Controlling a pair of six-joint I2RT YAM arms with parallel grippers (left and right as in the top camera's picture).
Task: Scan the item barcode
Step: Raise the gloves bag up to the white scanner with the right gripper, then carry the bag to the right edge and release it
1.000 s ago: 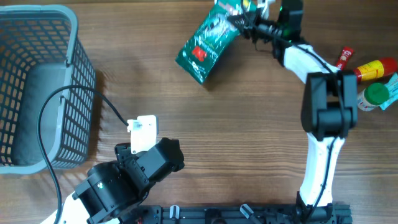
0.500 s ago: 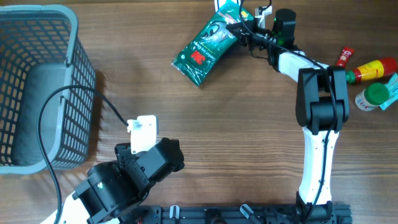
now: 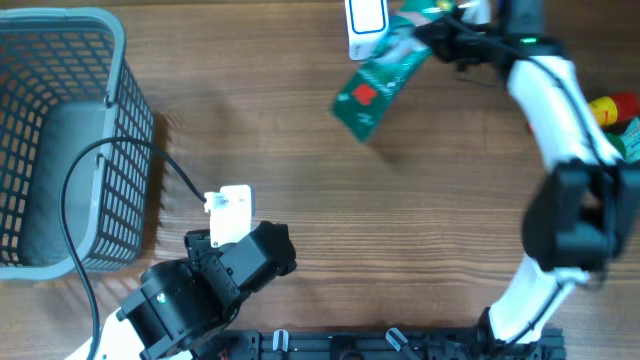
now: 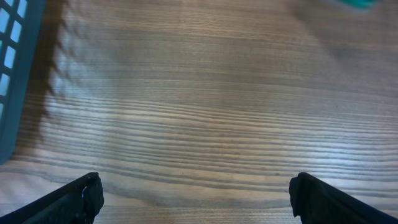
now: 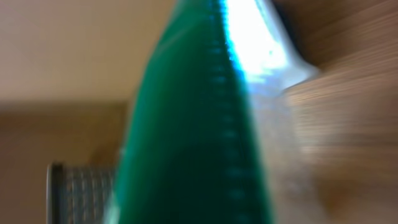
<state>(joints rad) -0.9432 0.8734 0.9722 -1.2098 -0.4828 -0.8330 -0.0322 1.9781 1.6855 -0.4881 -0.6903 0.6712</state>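
Note:
I need to swing my right gripper across, lower the packet [image 3: 378, 85] and release it by the bottle, because the items there lie below my right gripper and to its right in the overhead view.
The item is a green packet [image 3: 378, 85] with a red mark, hanging tilted over the far middle of the table. My right gripper [image 3: 440, 35] is shut on its upper end. In the right wrist view the packet [image 5: 193, 137] fills the frame, blurred, and hides the fingers. No barcode is readable in any view. A white, blue-edged rectangle [image 3: 367, 20] shows at the top edge, touching the packet's upper end; I cannot tell what it is. My left gripper [image 4: 196, 193] is open over bare wood at the near left, nothing between its fingertips [image 4: 81, 196].
A grey mesh basket [image 3: 115, 60] stands at the far left, its corner also in the left wrist view [image 4: 12, 62]. A black cable [image 3: 110, 150] loops past it to the left arm [image 3: 215, 275]. A red and yellow bottle [image 3: 615, 108] lies at the right edge.
The right arm has swung to the right, carrying the green packet rightward and uncovering the white rectangle at the top edge. The left arm has not moved.

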